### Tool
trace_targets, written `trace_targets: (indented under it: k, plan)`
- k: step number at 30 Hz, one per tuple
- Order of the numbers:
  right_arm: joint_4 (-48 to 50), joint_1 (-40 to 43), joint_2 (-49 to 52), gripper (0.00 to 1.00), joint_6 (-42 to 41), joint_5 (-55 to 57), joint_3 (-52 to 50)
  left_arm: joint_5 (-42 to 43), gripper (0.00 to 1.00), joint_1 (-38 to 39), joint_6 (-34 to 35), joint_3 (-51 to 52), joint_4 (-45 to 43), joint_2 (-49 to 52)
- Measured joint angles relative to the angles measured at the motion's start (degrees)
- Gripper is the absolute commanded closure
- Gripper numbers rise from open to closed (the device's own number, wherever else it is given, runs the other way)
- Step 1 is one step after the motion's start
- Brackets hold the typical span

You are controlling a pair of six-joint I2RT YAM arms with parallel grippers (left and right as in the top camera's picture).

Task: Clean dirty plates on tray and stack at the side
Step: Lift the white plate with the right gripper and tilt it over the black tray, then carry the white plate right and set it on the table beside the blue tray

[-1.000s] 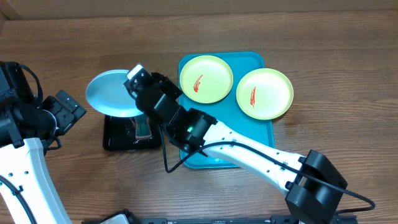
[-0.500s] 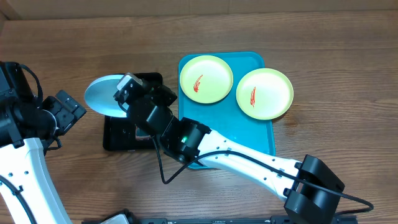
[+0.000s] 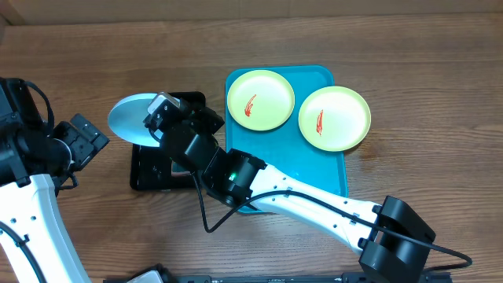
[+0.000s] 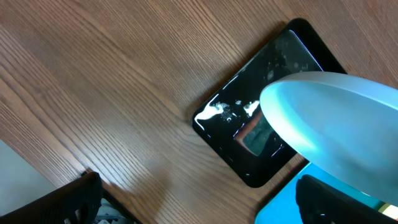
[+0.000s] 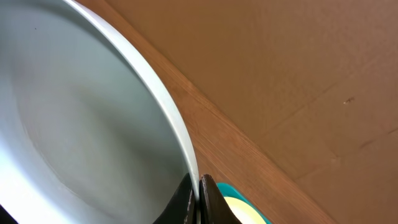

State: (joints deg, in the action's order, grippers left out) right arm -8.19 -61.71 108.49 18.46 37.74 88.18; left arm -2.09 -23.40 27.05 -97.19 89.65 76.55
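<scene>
My right gripper swings down past the yellow-green plates next, to release the smear-free plate on the clear wood to its right in the overhead view.
A light blue plate (image 3: 130, 118) hangs tilted over the left part of a black tray (image 3: 149, 171), with my right gripper (image 3: 159, 108) shut on its right rim. In the right wrist view the fingertips (image 5: 198, 194) pinch that pale rim (image 5: 177, 134). No smear shows on the blue plate. Two yellow-green plates (image 3: 260, 100) (image 3: 334, 118), each with a red smear, lie on the turquoise tray (image 3: 330, 169). My left gripper (image 3: 93, 140) stands open at the far left, apart from everything. In its own view the left gripper (image 4: 205, 208) is over bare wood, with the blue plate (image 4: 336, 118) off to the right.
The black tray (image 4: 233, 118) looks wet and holds a small reddish-grey thing (image 4: 254, 132). My right arm (image 3: 299, 196) crosses the turquoise tray's near half. A brown cardboard wall (image 5: 298, 74) backs the wooden table (image 3: 94, 63).
The right arm carried the blue plate a little to the left, over the black tray's left side, then held still. The left arm has not moved.
</scene>
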Motion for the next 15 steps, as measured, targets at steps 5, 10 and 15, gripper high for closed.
trace_targets:
  k: [5, 10, 15]
  plan:
    - [0.0, 0.0, 0.0, 0.96, 0.0, 0.0, 0.0, 0.0, 0.00, 0.0, 0.0, 0.0, 0.0, 0.0]
    - [0.0, 0.0, 0.0, 0.96, 0.0, 0.0, 0.0, 0.0, 0.00, 0.0, 0.0, 0.0, 0.0, 0.0]
    - [0.0, 0.1, 0.0, 0.96, 0.0, 2.2, 0.0, 0.0, 0.00, 0.0, 0.0, 0.0, 0.0, 0.0]
